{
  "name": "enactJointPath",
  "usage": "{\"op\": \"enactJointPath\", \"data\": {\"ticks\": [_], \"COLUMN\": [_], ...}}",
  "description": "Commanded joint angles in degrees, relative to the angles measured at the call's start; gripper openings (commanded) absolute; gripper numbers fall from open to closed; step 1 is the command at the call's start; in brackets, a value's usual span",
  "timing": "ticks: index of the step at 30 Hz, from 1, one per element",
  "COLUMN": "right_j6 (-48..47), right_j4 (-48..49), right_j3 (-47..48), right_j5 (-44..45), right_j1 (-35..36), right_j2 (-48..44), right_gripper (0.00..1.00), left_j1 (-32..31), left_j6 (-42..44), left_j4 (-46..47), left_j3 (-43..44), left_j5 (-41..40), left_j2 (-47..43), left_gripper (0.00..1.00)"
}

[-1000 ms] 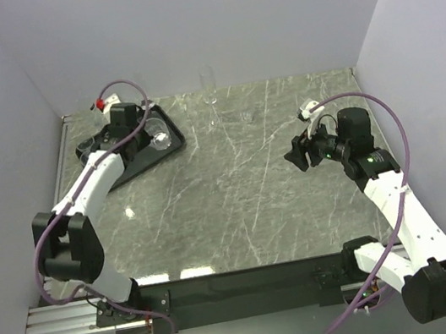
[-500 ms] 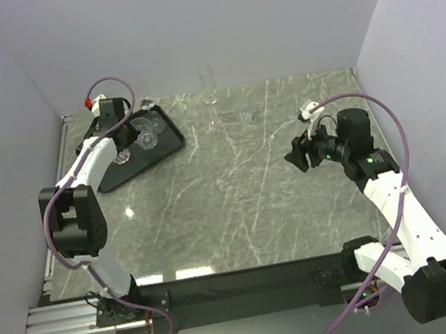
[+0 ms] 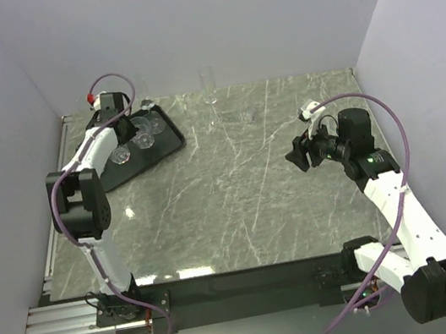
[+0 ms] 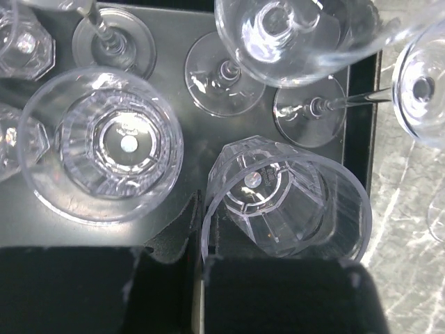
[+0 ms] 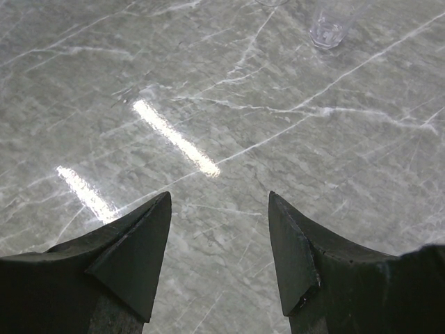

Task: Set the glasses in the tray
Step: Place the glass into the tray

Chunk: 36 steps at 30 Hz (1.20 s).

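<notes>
My left gripper needs to lower the faceted tumbler onto the tray's bottom next, slightly toward the other tumbler, because the faceted tumbler's opening overlaps the tray's edge.
The black tray [image 3: 118,175] lies at the far left and holds several clear glasses [image 3: 144,139]. My left gripper [image 3: 124,130] is over the tray's back part. In the left wrist view it [image 4: 201,236] is shut on the rim wall of a faceted tumbler [image 4: 285,202] above the tray floor [image 4: 181,28]. Another tumbler [image 4: 101,142] and stemmed wine glasses [image 4: 292,31] crowd around it. A tall flute [image 3: 210,92] and a short tumbler [image 3: 247,116] stand on the marble at the back. My right gripper [image 3: 296,155] is open and empty over the marble [image 5: 219,229].
White walls close in the table on the left, back and right. The tray sits against the left wall corner. In the right wrist view the short tumbler [image 5: 334,21] stands ahead of the open fingers. A wine glass bowl [image 4: 424,90] hangs over the tray's right rim.
My left gripper has moved toward the back left of the tray, uncovering the glasses in its middle. The right arm has not moved.
</notes>
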Motion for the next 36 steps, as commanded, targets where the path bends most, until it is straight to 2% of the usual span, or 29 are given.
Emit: {"op": "enactJointPath", "data": {"ticks": [1, 12, 26, 36], "right_j6": [-0.8, -1.0, -0.8, -0.9], "right_j4": [2.2, 2.2, 2.2, 2.3], "right_j3": [-0.2, -0.3, -0.4, -0.4], "right_j5": [-0.4, -0.2, -0.2, -0.2], "right_j1": [-0.5, -0.6, -0.7, -0.6], "right_j2": [-0.8, -0.8, -0.8, -1.0], "right_gripper": [0.65, 0.65, 0.65, 0.65], "left_j1": [0.4, 1.2, 1.6, 2.4], "left_j6": [2.2, 3.9, 4.3, 3.9], "left_j4": [0.5, -1.2, -0.9, -1.2], "left_j3": [4.5, 8.6, 5.9, 4.9], "left_j5": [-0.1, 0.4, -0.4, -0.4], "left_j2": [1.1, 5.9, 5.7, 5.0], "left_gripper": [0.01, 0.02, 0.04, 0.1]}}
